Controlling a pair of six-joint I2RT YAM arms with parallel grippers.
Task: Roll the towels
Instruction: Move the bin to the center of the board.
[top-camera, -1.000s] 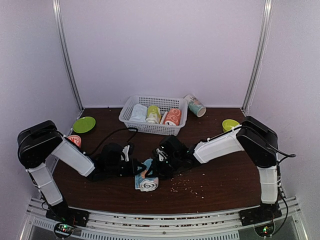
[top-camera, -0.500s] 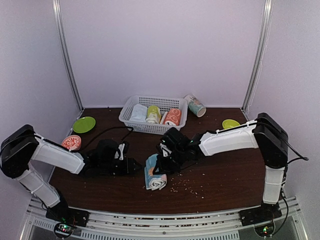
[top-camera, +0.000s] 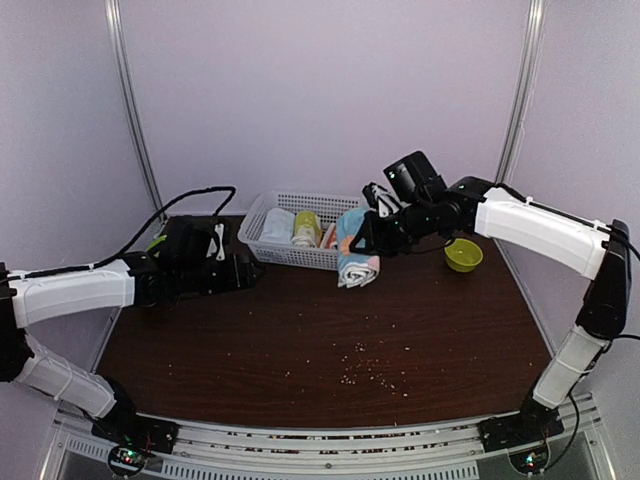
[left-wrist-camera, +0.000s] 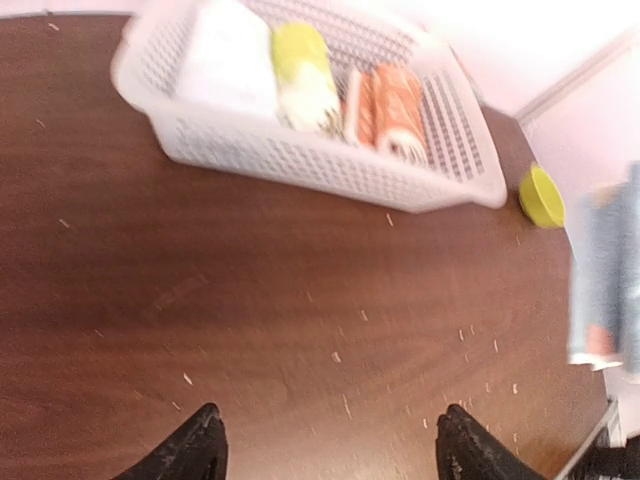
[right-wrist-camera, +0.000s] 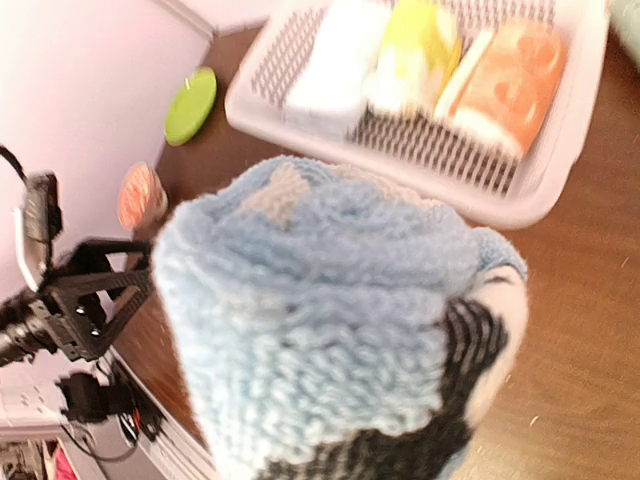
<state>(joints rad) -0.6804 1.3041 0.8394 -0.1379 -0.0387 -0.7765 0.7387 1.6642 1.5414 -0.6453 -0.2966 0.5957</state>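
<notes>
I should next move my left gripper outward, as it is open and empty short of the basket (top-camera: 262, 214), and then lower it onto the basket's rim next to the pale blue-white roll.
My right gripper (top-camera: 372, 236) is shut on a rolled light blue towel (top-camera: 357, 252) with orange spots and holds it in the air, just in front of the right end of the white basket (top-camera: 262, 214). In the right wrist view the towel (right-wrist-camera: 320, 300) fills the frame and hides most of the fingers; one ribbed pad (right-wrist-camera: 472, 340) presses its side. A peach-orange rolled towel (left-wrist-camera: 385, 105) lies in the basket. My left gripper (left-wrist-camera: 328, 415) is open with nothing between its fingers, over bare table left of the basket (left-wrist-camera: 300, 165).
The basket also holds a pale blue-white roll (left-wrist-camera: 228, 60) and a yellow-green roll (left-wrist-camera: 305, 70). A yellow-green bowl (top-camera: 463, 255) sits right of the basket. A green plate (right-wrist-camera: 190, 105) and an orange bowl (right-wrist-camera: 140, 195) are at the table's left. Crumbs (top-camera: 365, 365) dot the front.
The right gripper lifted the rolled blue towel off the front of the table and carried it back toward the basket. The left gripper opened and drew away to the back left.
</notes>
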